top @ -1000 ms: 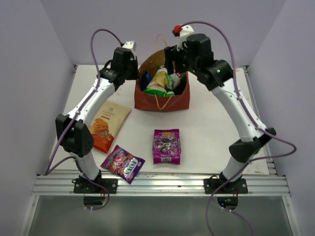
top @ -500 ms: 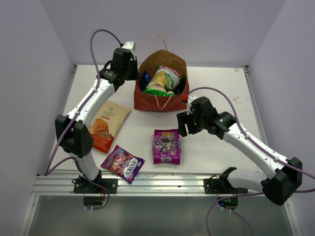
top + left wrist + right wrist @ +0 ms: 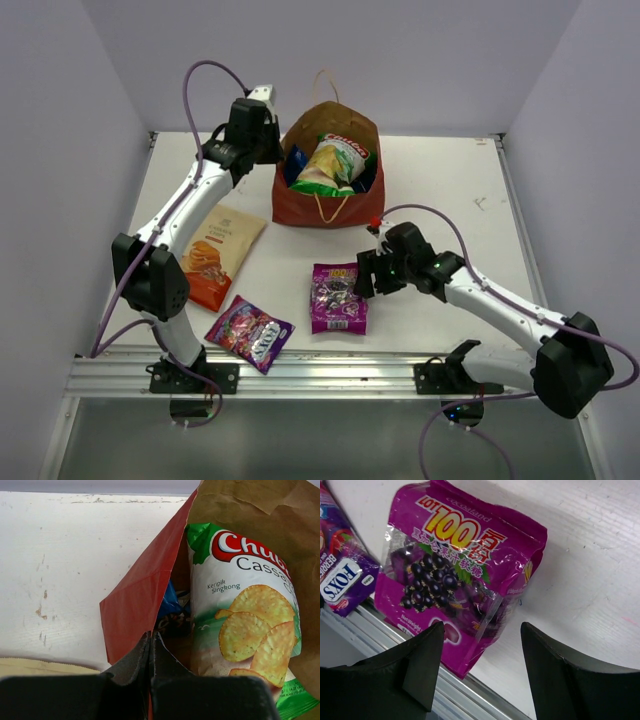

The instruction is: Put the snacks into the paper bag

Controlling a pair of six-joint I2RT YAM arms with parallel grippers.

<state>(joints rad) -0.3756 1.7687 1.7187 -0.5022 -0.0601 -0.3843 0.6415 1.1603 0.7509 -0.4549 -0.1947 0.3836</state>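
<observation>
I must next lower my right gripper over the purple candy pack's edge farthest from the Fox's pack [image 3: 250,333] and close.
The reddish-brown paper bag [image 3: 330,208] stands open at the back centre. The green-white Chuba packet [image 3: 335,165] and the blue Doritos [image 3: 297,160] are inside it. My left gripper [image 3: 272,150] is shut on the bag's left rim; the wrist view shows its jaws [image 3: 151,636] pinching the red wall [image 3: 140,595] beside the Chuba packet [image 3: 245,610]. My right gripper [image 3: 365,283] is open and empty, low over the right edge of the purple Lot 100 candy pack [image 3: 338,297], which shows between its fingers [image 3: 482,627]. The purple Fox's pack [image 3: 250,333] and the beige-orange chips [image 3: 218,255] lie front left.
A metal rail [image 3: 320,375] runs along the table's front edge, just in front of both candy packs. The bag's string handles [image 3: 328,85] stick up at its back, and one hangs over its front. Walls close in the table left, right and behind.
My right arm has swung from above the bag down to the front centre, by the Lot 100 pack. The Chuba packet stays in the bag. The left arm has not moved.
</observation>
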